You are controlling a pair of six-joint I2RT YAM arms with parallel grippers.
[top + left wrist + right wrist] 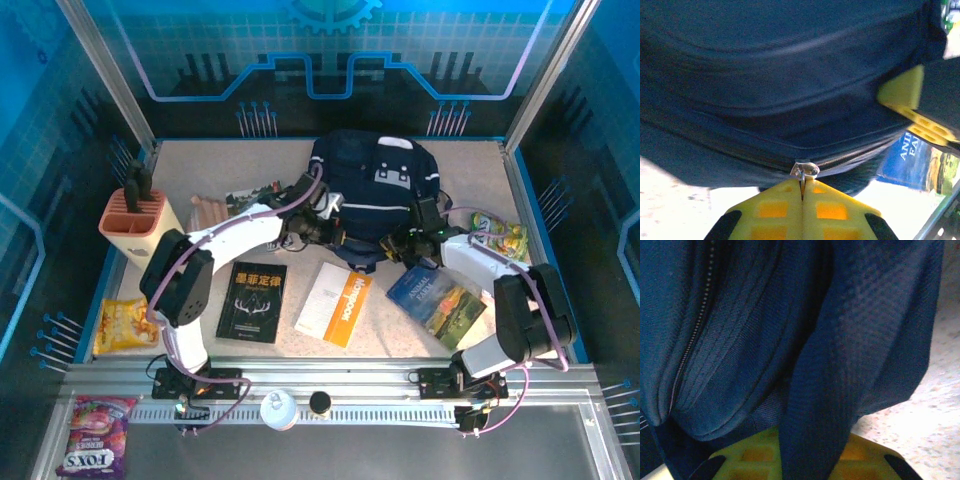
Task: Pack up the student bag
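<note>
I will pull the zipper pull (805,170) outward along the bag's closed zip with my left gripper. I will let go of it at the bag's edge facing the pen holder (651,131), because that edge lies outward.
The student bag (375,195), dark navy with thin white stripes, lies at the back middle of the table. My left gripper (318,232) is at its near left edge. In the left wrist view its yellow fingers (802,182) are shut on the bag's small metal zipper pull (805,170), below the closed zip line of the bag (770,75). My right gripper (415,240) is at the bag's near right edge. A dark navy strap (840,390) of the bag (730,340) runs down between its yellow fingers (812,445), which close on it.
In front of the bag lie a black book (251,301), a white and orange booklet (334,302) and a blue book (435,297). A peach pen holder (135,222) and a yellow snack bag (125,325) are at the left. A green packet (500,238) is at the right.
</note>
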